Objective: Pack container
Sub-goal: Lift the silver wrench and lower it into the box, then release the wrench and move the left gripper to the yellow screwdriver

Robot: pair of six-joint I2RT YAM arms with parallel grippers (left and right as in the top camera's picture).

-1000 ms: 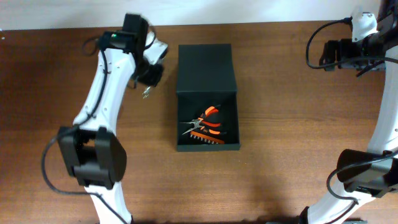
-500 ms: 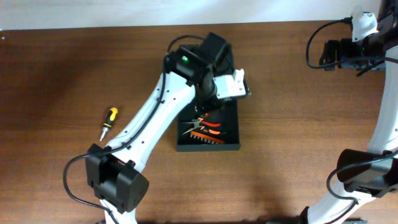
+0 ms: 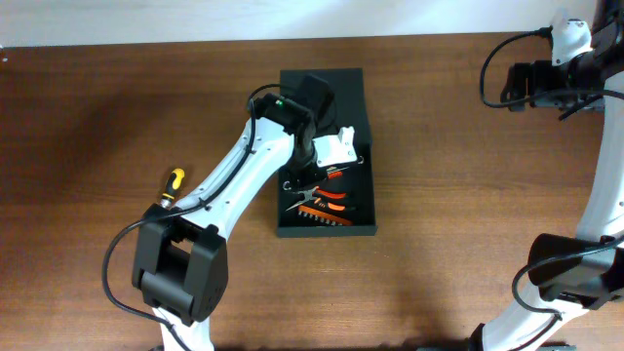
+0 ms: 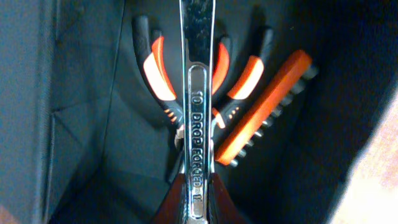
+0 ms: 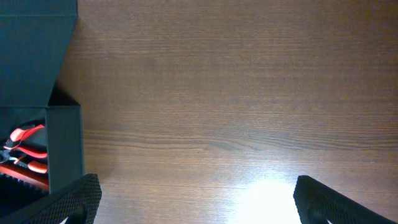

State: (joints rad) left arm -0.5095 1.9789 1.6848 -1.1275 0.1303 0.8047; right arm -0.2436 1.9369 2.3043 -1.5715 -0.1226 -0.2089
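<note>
The open container is directly below the stamped wrench, so the left gripper should lower the wrench a little over the orange-and-black pliers and open to release it.
The dark green container lies open at the table's middle, its flap lid folded back toward the far side. Inside lie orange-and-black pliers and an orange bit holder; they also show in the overhead view. My left gripper is shut on a chrome wrench stamped "10 DROP FORGED" and holds it over the pliers inside the container; from overhead the left gripper is above the box's middle. My right gripper is open and empty over bare table, to the right of the container.
A yellow-and-black screwdriver lies on the wooden table left of the container, next to my left arm. The right arm is raised at the far right corner.
My left arm swung from the table left of the container to over it, carrying the wrench, then came down slightly. The screwdriver came into view. The right arm has not moved.
</note>
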